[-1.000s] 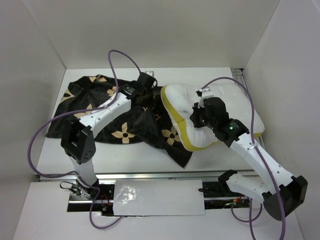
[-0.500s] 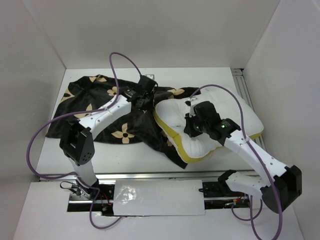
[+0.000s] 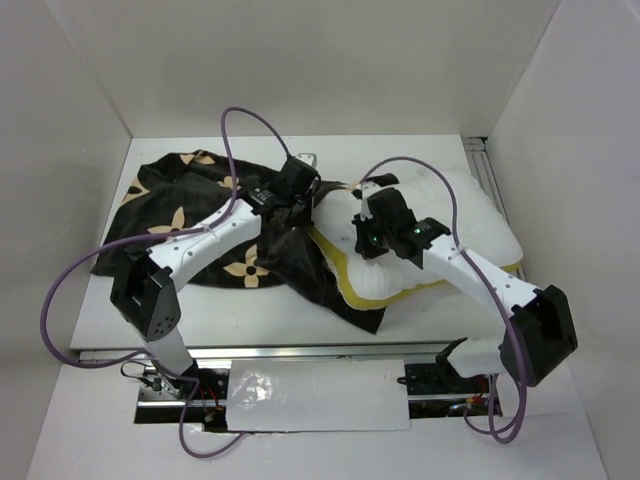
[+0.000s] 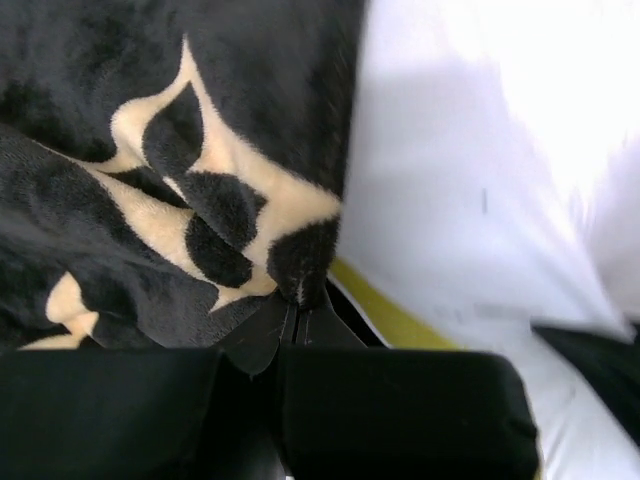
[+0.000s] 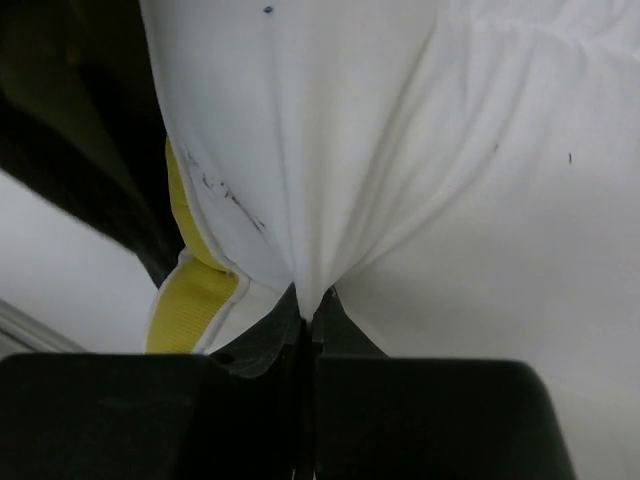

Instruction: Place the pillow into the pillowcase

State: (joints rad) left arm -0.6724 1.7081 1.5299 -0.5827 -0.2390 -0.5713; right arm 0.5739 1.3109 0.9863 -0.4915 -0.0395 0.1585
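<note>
My left gripper should next pull the pillowcase edge it holds slightly back over the pillow's yellow piping (image 3: 331, 256) (image 4: 398, 317) and let go of the cloth, because piping that is still uncovered runs back from the gripper.
The white pillow (image 3: 465, 225) with yellow piping lies at the right of the table, its left end against the pillowcase. The black-brown pillowcase (image 3: 185, 225) with tan flowers spreads over the left and middle. My left gripper (image 3: 305, 195) is shut on a fold of the pillowcase edge (image 4: 300, 262), held just above the pillow's yellow seam (image 4: 390, 315). My right gripper (image 3: 362, 240) is shut on a pinch of the pillow's white cover (image 5: 310, 270) near its left end, beside the yellow piping (image 5: 190, 300).
White walls enclose the table on the left, back and right. A metal rail (image 3: 490, 175) runs along the right edge. Purple cables (image 3: 245, 115) loop above both arms. A white plate (image 3: 315, 395) sits between the arm bases.
My right gripper has dragged the pillow's left end leftward, toward the pillowcase. My left gripper has moved right and slightly forward with the pillowcase edge, so the two now meet.
</note>
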